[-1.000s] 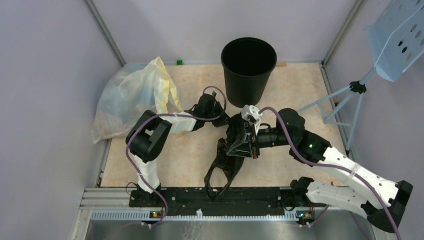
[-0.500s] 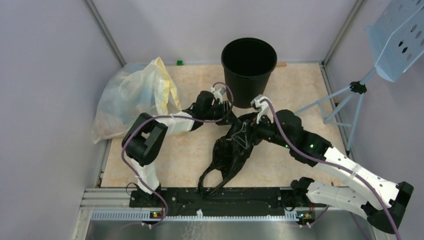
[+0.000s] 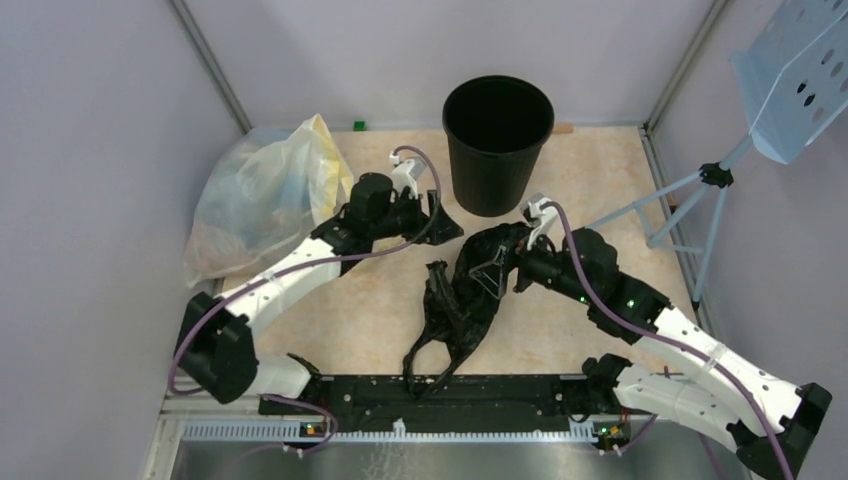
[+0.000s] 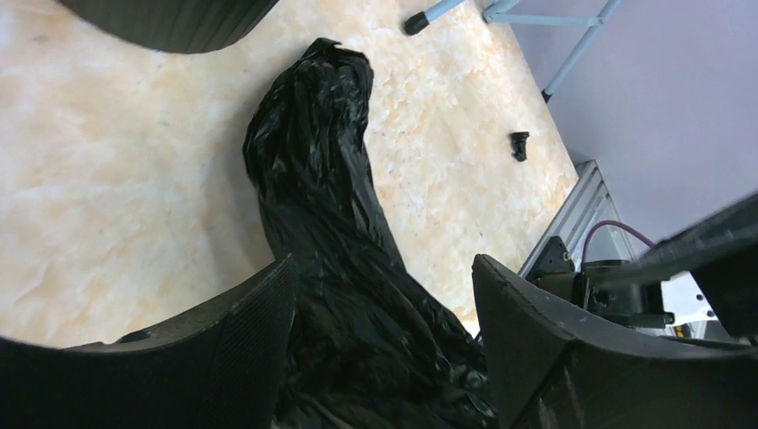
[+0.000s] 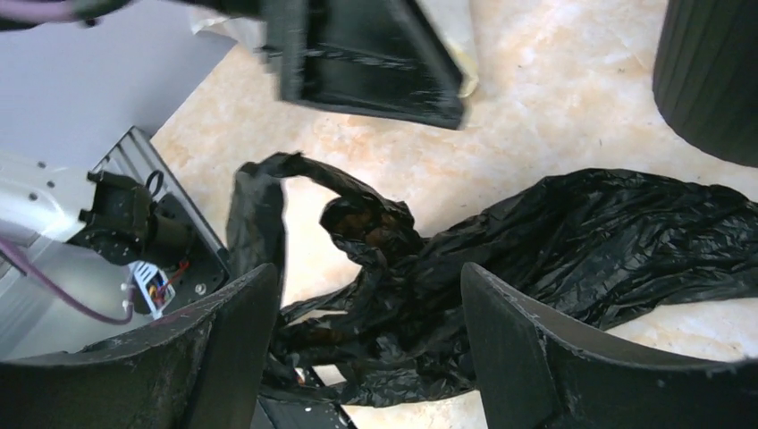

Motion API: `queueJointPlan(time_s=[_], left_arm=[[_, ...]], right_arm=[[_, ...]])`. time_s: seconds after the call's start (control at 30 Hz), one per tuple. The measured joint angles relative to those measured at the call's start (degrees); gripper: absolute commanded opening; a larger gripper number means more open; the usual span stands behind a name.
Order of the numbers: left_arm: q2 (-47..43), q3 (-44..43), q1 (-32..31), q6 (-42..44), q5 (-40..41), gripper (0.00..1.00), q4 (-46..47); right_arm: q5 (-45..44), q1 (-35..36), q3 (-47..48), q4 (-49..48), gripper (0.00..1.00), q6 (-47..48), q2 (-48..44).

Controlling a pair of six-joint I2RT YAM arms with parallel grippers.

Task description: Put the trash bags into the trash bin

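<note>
The bag's upper end by the bin lies outward of my right gripper and below it, so next my right gripper needs to swing outward and lower its open fingers onto it.
The crinkly black trash bag (image 3: pixel 465 295) lies stretched on the table, its top end near the trash bin (image 3: pixel 497 140) and its loop handles (image 3: pixel 425 350) toward the front rail. My left gripper (image 3: pixel 438 226) hovers just left of the bag's upper end, open; in its wrist view the bag (image 4: pixel 322 206) runs between the wide-apart fingers (image 4: pixel 241 340) with nothing gripped. My right gripper (image 3: pixel 492 268) is over the bag's upper middle, also open, and the bag (image 5: pixel 536 232) shows below its spread jaws. The ribbed bin (image 5: pixel 711 71) stands upright behind both.
A big pale-yellow bag (image 3: pixel 262 195) with stuff inside sits at the back left against the wall. A blue-grey tripod stand (image 3: pixel 690 195) with a perforated plate (image 3: pixel 800 70) stands at the right. A black rail (image 3: pixel 440 395) runs along the front edge.
Both grippers have opened and let go of the black bag, which has sunk onto the table. The left arm has stretched out and drawn its gripper back left; the right gripper moved toward the bin.
</note>
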State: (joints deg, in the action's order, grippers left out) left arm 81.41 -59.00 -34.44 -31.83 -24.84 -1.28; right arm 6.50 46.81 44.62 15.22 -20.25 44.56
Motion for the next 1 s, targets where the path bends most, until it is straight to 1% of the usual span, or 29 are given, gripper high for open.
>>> queueJointPlan(time_s=[0.1,0.2,0.27,0.37,0.47,0.53,0.6,0.67,0.73,0.77,0.8,0.87,0.97,1.0], left_arm=[[-7.1,3.1,0.0,0.2,3.1,0.78,-3.4],[-14.9,6.0,0.1,0.2,5.4,0.8,-6.5],[-19.5,6.6,0.1,0.3,6.6,0.82,-9.1],[-24.2,6.4,0.1,0.6,8.5,0.83,-13.6],[-25.7,5.7,0.1,1.2,11.1,0.84,-19.7],[-25.7,5.7,0.1,1.9,12.3,0.84,-23.5],[-25.2,5.9,0.1,2.3,12.8,0.84,-26.3],[-24.1,6.4,0.1,2.8,12.8,0.84,-27.9],[-22.3,7.2,0.1,2.8,12.8,0.83,-28.8],[-21.1,7.7,0.1,2.6,12.8,0.83,-29.4],[-20.0,8.2,0.1,2.3,13.0,0.82,-30.0],[-18.6,9.6,0.1,1.6,13.4,0.75,-30.8],[-19.3,11.9,0.2,0.3,13.9,0.56,-31.6],[-19.9,12.5,0.2,-0.2,14.1,0.52,-31.6]], right_arm=[[-4.4,-0.1,0.0,0.9,0.63,-1.0,0.3],[-10.8,-1.3,0.1,3.3,0.63,-3.3,1.1],[-13.1,-4.4,0.1,4.9,0.63,-5.5,2.3],[-13.9,-10.7,-0.2,5.7,0.64,-9.0,4.5],[-14.6,-15.3,-2.1,5.2,0.61,-12.1,5.8],[-15.1,-17.2,-3.9,4.3,0.58,-14.0,6.5],[-15.6,-18.6,-5.4,3.2,0.57,-15.5,7.8],[-15.9,-19.9,-6.4,2.1,0.58,-16.9,9.5],[-16.1,-21.2,-7.0,0.4,0.63,-18.3,12.1],[-16.2,-21.7,-7.2,-0.6,0.64,-19.1,13.4],[-16.3,-22.1,-7.3,-1.6,0.64,-20.0,14.9],[-16.7,-22.6,-7.5,-3.7,0.64,-21.7,17.4],[-17.0,-23.0,-8.0,-7.9,0.64,-24.7,21.4],[-17.0,-23.0,-8.4,-9.4,0.64,-25.4,22.6]])
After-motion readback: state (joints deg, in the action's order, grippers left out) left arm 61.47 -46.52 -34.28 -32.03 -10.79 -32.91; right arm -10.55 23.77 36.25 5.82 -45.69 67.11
